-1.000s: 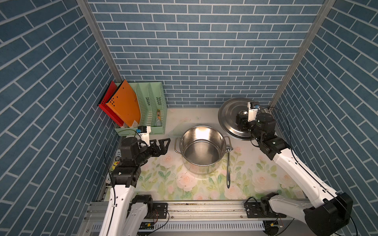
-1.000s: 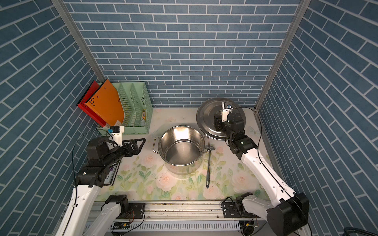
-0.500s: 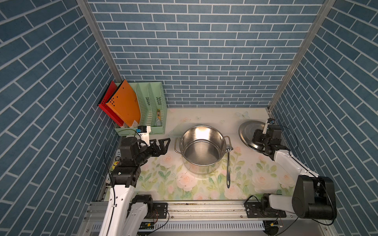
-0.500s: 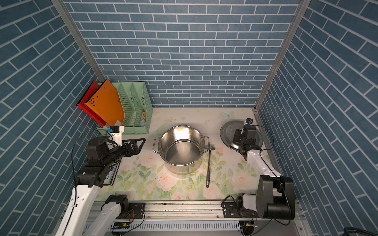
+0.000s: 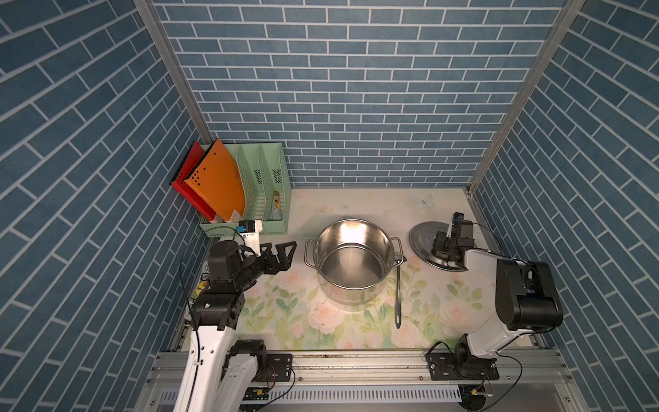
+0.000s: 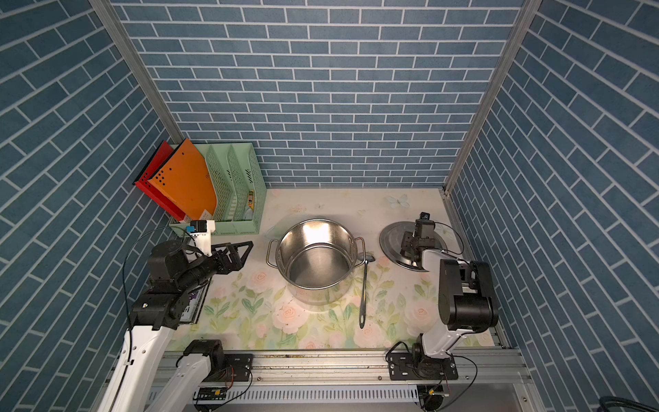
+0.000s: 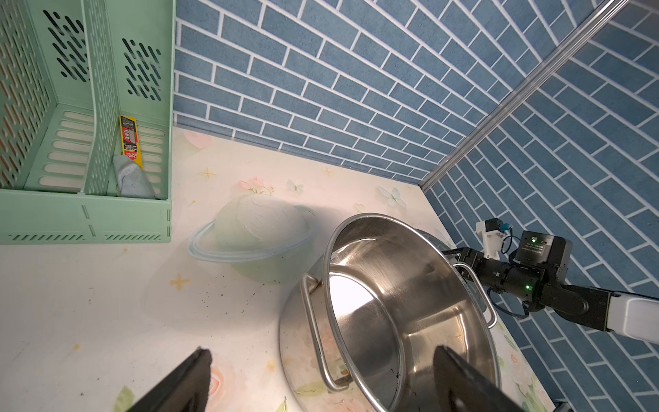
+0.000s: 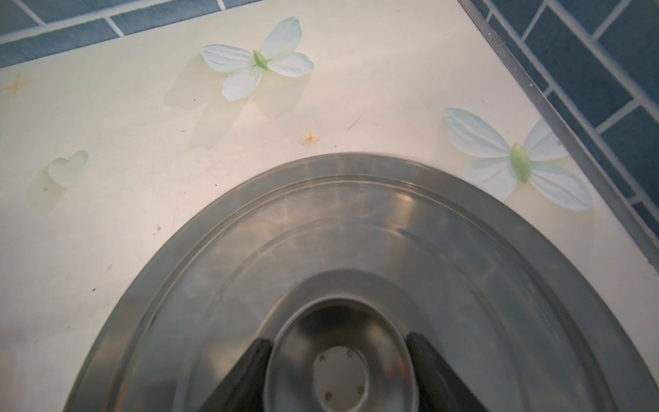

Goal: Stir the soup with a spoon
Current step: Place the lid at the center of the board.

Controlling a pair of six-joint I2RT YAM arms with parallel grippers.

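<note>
The right gripper lowers the lid onto the mat beside the metal bar next and releases the lid's knob, since that clear spot lies just below the gripper.
The shiny steel pot [image 5: 351, 257] [image 6: 315, 257] [image 7: 410, 303] stands mid-table, and no soup shows inside it. The spoon [image 5: 398, 285] [image 6: 363, 289] lies flat on the mat just right of the pot, bowl by the pot's right handle, dark handle toward the front edge. My left gripper [image 5: 281, 253] [image 6: 239, 253] [image 7: 322, 353] is open, hovering left of the pot's left handle, holding nothing. My right gripper [image 5: 442, 246] [image 6: 410, 246] [image 8: 338, 340] is shut on the knob of the lid [image 5: 422, 237] [image 6: 392, 239] [image 8: 356, 232], low at the table's right. Whether the lid touches the mat I cannot tell.
A green file rack [image 5: 264, 199] with an orange folder [image 5: 217, 182] and a red one stands at the back left, behind my left arm. The right wall's metal rail [image 8: 570, 142] runs close beside the lid. Blue brick walls enclose three sides.
My right arm has carried the lid down from high at the back right to low beside the pot, folding back toward its base. The left arm, pot and spoon have not moved.
</note>
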